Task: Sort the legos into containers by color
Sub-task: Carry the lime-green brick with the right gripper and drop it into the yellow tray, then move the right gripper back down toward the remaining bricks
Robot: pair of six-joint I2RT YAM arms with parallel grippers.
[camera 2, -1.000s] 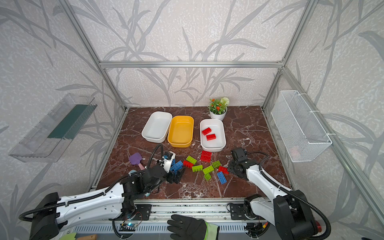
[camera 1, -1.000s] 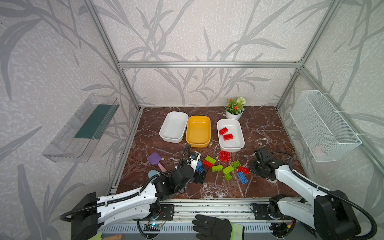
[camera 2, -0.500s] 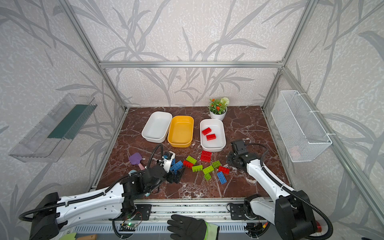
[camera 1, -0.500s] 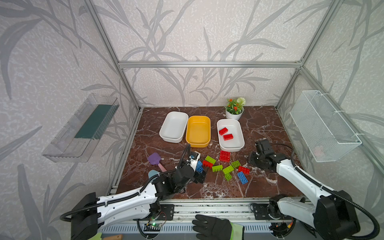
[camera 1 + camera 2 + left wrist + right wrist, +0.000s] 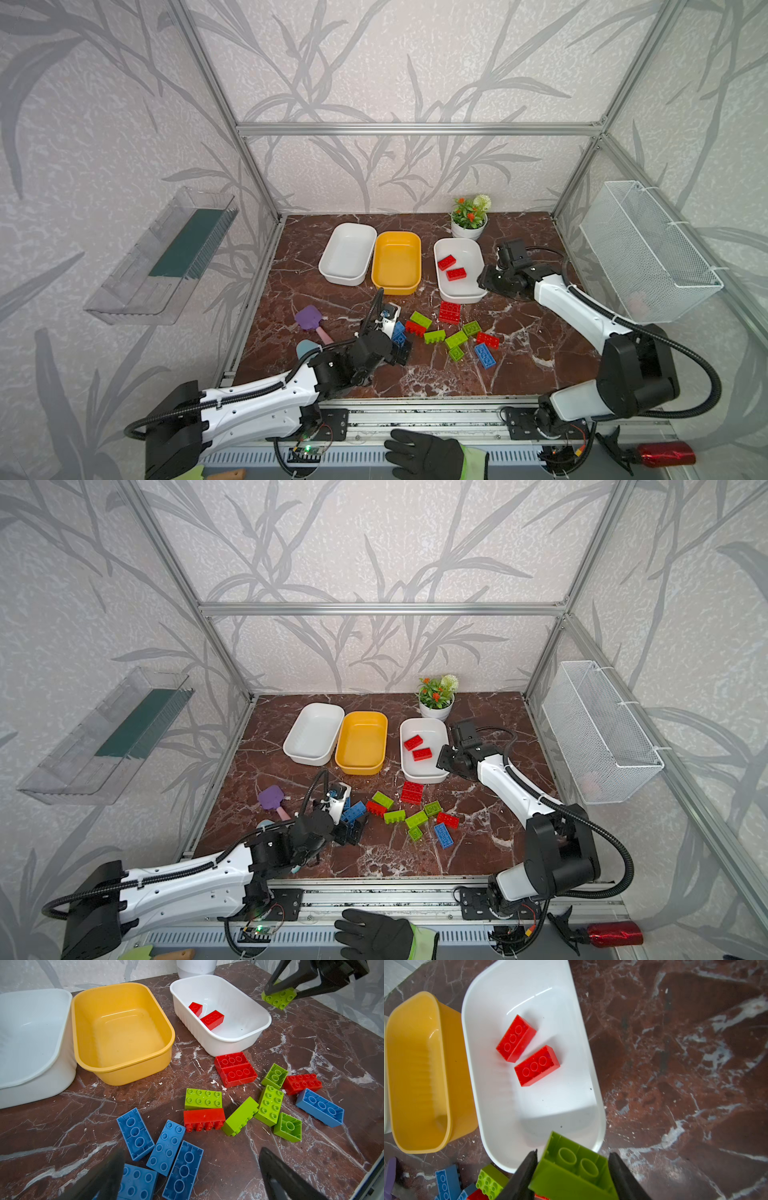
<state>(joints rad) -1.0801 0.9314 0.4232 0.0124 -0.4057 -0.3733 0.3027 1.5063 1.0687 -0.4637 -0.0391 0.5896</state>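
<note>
The yellow container is empty, so my right gripper will next move across the container of red legos, over the yellow container (image 5: 416, 1080), and let go of the lime green lego (image 5: 571, 1174) there.
My right gripper (image 5: 573, 1154) is shut on a lime green lego (image 5: 571, 1174), held underside up over the near right corner of the right white container (image 5: 593, 1088). Two red legos (image 5: 537, 1066) lie in that container. In both top views that gripper (image 5: 488, 282) (image 5: 446, 763) hangs at the container's right edge. The yellow container (image 5: 397, 262) and the left white container (image 5: 349, 253) hold nothing. My left gripper (image 5: 192, 1157) is open, low over several blue legos (image 5: 166, 1147). Red, green and blue legos (image 5: 455, 338) lie loose mid-table.
A purple shovel (image 5: 308, 318) and a teal shovel (image 5: 305, 347) lie left of my left gripper. A flower pot (image 5: 469, 226) stands behind the right container. A wire basket (image 5: 648, 245) hangs on the right wall. An empty glove (image 5: 424, 455) lies at the front rail.
My right gripper has moved from the right side of the lego pile toward the back, up to the right white container's edge. The left arm has stayed still.
</note>
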